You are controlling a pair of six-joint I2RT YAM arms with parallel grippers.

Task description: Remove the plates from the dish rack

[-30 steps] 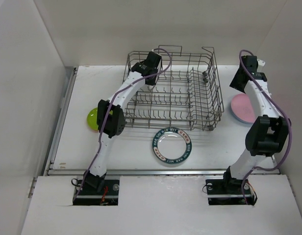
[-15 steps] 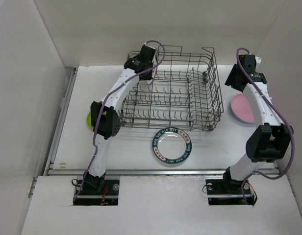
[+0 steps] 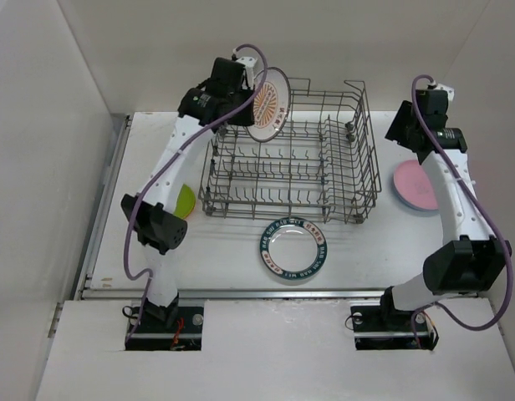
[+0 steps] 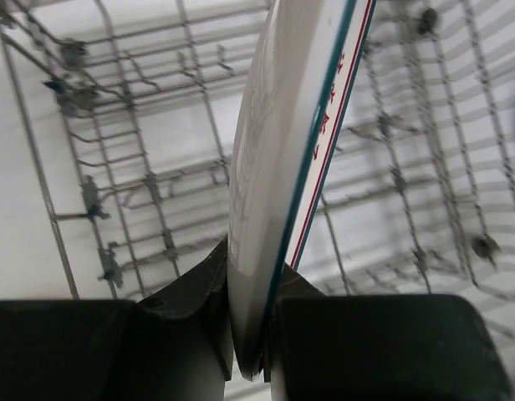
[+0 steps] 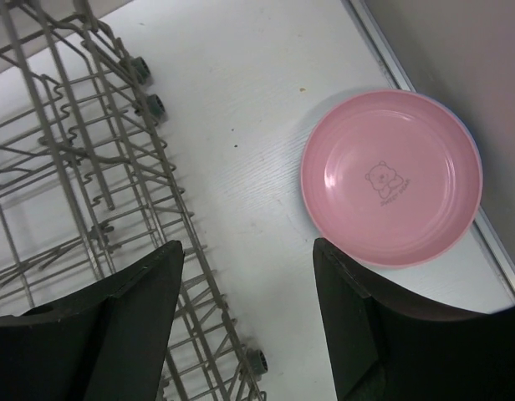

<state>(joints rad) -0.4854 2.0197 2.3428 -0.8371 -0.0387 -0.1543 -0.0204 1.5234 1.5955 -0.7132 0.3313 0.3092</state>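
I should next move my left gripper back and down over the second patterned plate to release mine, as it lies flat and clear in front of the rack.
My left gripper is shut on the rim of a white plate with a teal-red rim and holds it upright above the back left of the grey wire dish rack. In the left wrist view the plate stands edge-on between my fingers, over the rack. A second patterned plate lies flat in front of the rack. A lime green plate lies left of the rack, partly hidden by my left arm. A pink plate lies right of the rack. My right gripper is open and empty, above the table between rack and pink plate.
White walls close in the table on the left, back and right. A metal rail runs along the table's left edge. The rack shows no other plates inside it.
My left gripper has lifted the patterned plate up out of the rack and swung left and back. My right arm has shifted slightly upward and right.
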